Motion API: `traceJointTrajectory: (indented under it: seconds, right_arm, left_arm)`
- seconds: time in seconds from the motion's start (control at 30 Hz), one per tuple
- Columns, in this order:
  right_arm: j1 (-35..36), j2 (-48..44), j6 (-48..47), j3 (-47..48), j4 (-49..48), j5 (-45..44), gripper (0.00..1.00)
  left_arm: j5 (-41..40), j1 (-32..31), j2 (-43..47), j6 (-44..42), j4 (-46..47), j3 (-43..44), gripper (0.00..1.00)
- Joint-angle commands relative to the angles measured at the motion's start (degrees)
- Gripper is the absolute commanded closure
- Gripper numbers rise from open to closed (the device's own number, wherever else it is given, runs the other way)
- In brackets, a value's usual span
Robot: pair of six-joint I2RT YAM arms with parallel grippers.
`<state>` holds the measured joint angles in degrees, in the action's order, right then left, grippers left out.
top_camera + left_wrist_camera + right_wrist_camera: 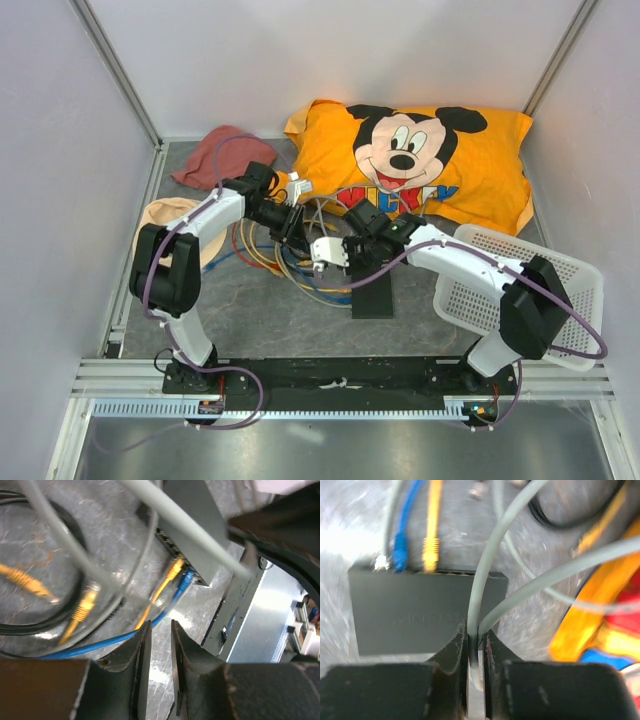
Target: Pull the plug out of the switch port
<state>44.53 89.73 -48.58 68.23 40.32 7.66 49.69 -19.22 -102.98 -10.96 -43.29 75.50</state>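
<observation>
I will carry the grey cable off the switch (372, 295) and release it over the cable heap, left of my right gripper in the top view.
The switch (372, 295) is a flat black box on the grey floor in front of the pillow. In the right wrist view the switch (420, 610) has a blue plug (399, 547) and a yellow plug (431, 550) in its ports. My right gripper (474, 630) is shut on a grey cable (482, 575) above the box's right end. It shows in the top view (350, 250) too. My left gripper (160, 625) is slightly open and empty, above the floor near the yellow plug (174, 570) and blue plug (186, 580). In the top view it (298, 235) hangs over the cables.
A heap of yellow, blue, grey and black cables (290, 265) lies left of the switch. An orange Mickey pillow (420, 160) lies behind. A white mesh basket (520, 295) stands at the right, with a red cloth (215, 160) and a tan cloth (170, 215) at the left.
</observation>
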Motion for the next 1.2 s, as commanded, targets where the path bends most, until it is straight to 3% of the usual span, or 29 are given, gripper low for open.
traceJointTrajectory:
  seconds: [0.0,0.3,0.4,0.47,0.5,0.53,0.63,0.77,0.87,1.0,1.17]
  right_arm:
    - [2.4,0.3,-25.9,4.4,7.6,2.5,0.94]
    - [8.1,4.9,-48.2,9.5,6.2,-5.5,0.94]
    - [12.3,6.2,-47.4,13.0,7.0,-10.1,0.96]
    - [14.0,10.3,-43.0,17.7,10.8,-16.1,0.98]
    - [15.4,12.4,-40.4,24.8,16.6,-17.5,1.00]
    - [15.8,14.7,-33.1,29.0,20.0,-18.4,1.00]
    - [16.3,22.1,-21.5,42.1,31.3,-15.2,1.00]
    - [16.5,20.8,-1.0,40.1,33.3,-10.1,1.00]
    - [17.0,19.7,9.4,36.4,34.8,-9.2,1.00]
    - [20.7,19.2,14.5,38.1,36.7,-12.8,1.00]
    - [27.1,22.1,9.2,46.0,39.0,-24.8,1.00]
  left_arm:
    - [0.9,3.0,1.6,2.2,3.6,-3.2,0.71]
    - [-3.5,11.2,9.4,4.4,9.1,-12.4,0.71]
    - [-3.5,13.1,11.4,4.2,9.4,-14.0,0.71]
    - [-3.5,13.9,11.9,4.1,9.4,-14.2,0.71]
    - [-3.4,14.2,11.7,4.1,9.4,-14.2,0.71]
    - [-2.9,14.4,11.3,4.0,9.4,-13.6,0.71]
    - [-2.6,14.7,10.5,3.4,9.3,-12.5,0.71]
    - [-1.3,14.7,9.9,3.1,9.4,-10.9,0.72]
    - [-1.4,14.7,10.3,2.2,9.6,-10.2,0.72]
    - [-1.3,14.7,11.2,1.2,10.5,-11.2,0.72]
    - [-1.3,14.7,13.2,1.6,12.6,-15.0,0.72]
